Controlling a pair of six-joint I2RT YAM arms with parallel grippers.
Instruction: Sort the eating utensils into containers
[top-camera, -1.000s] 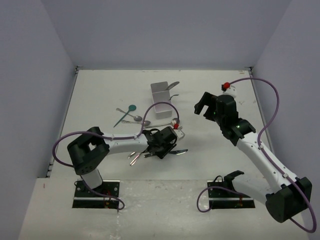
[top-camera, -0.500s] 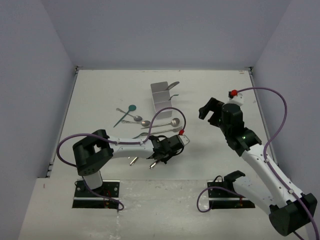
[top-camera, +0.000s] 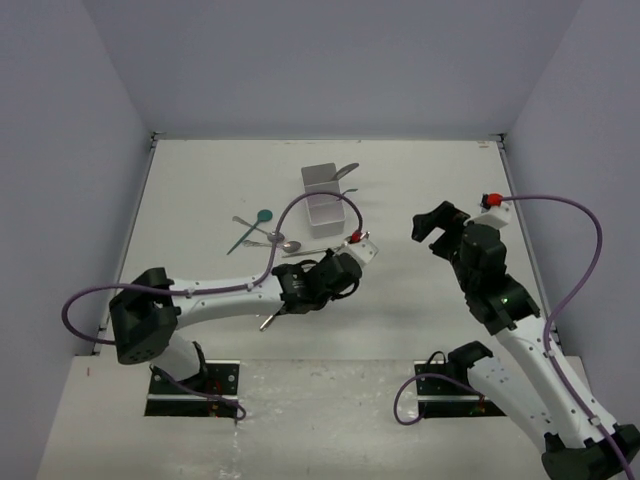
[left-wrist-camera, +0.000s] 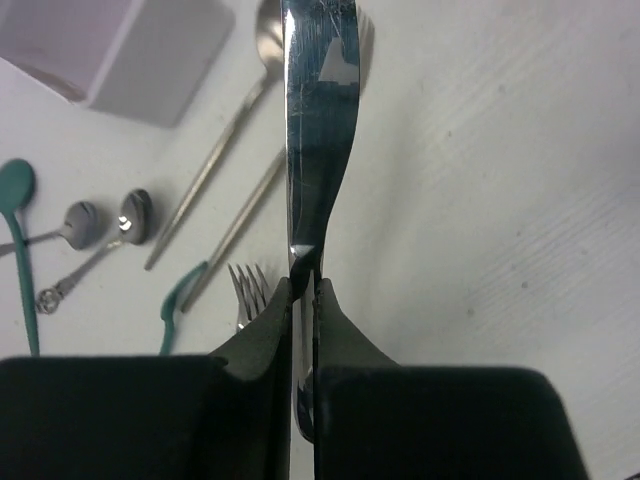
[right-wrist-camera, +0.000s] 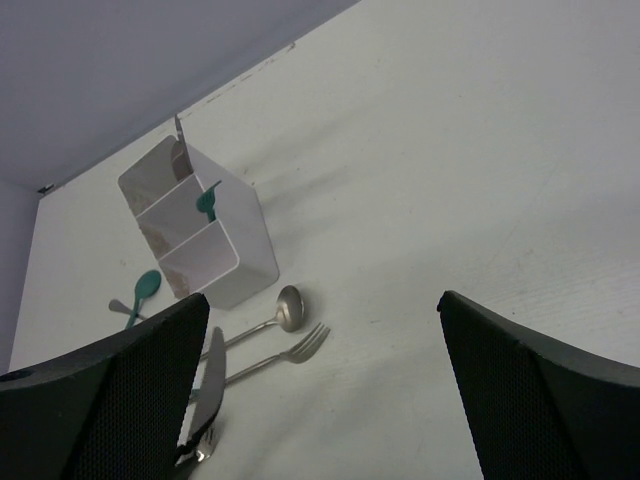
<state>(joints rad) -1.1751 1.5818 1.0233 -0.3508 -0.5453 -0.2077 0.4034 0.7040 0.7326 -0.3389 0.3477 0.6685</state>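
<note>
I will lift my left gripper outward next and tilt the knife's blade upward. Then I will lower the knife's handle into the far cell that holds a silver utensil.
My left gripper (left-wrist-camera: 303, 287) is shut on a silver knife (left-wrist-camera: 315, 120), held by one end with the blade sticking out ahead, clear of the table. From above, the left gripper (top-camera: 345, 262) is just short of the white three-compartment container (top-camera: 328, 196). That container (right-wrist-camera: 195, 230) has a teal utensil (right-wrist-camera: 207, 200) in its middle cell and a silver one (right-wrist-camera: 180, 140) in the far cell. A silver spoon (right-wrist-camera: 288, 305) and a fork (right-wrist-camera: 300, 345) lie in front of it. My right gripper (top-camera: 435, 220) hangs open and empty off to the right.
Left of the container lie a teal spoon (top-camera: 262, 216) and two small silver spoons (top-camera: 280, 240). Under my left wrist are a fork (left-wrist-camera: 250, 285) and a teal handle (left-wrist-camera: 180, 295). More silver handles (top-camera: 268, 320) rest near the left arm. Grey walls surround the table.
My left gripper closed on the knife and carried it up off the pile, toward the container. The right arm drew back to the right and nearer its base, still open.
</note>
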